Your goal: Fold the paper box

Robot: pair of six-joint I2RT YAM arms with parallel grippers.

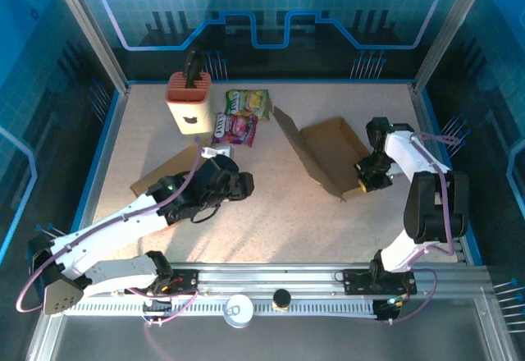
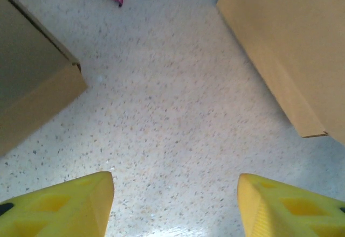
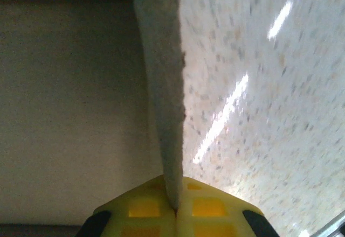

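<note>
I should next pull the box's pinched side toward my left gripper and slightly back, then open my right gripper to let it go, because the box lies slanted on the tabletop.
The brown paper box lies open at centre right, with a tall flap standing up on its left side. My right gripper is shut on the box's near right wall. In the right wrist view the yellow fingers pinch that thin cardboard wall, and the box's inside lies to the left. My left gripper hovers open over bare table, left of the box. In the left wrist view its yellow fingers stand wide apart, with the box's side at upper right.
A second brown cardboard box, closed, lies under my left arm. A cream and pink holder stands at the back, with two snack packets beside it. A white disc and a black knob sit on the front rail.
</note>
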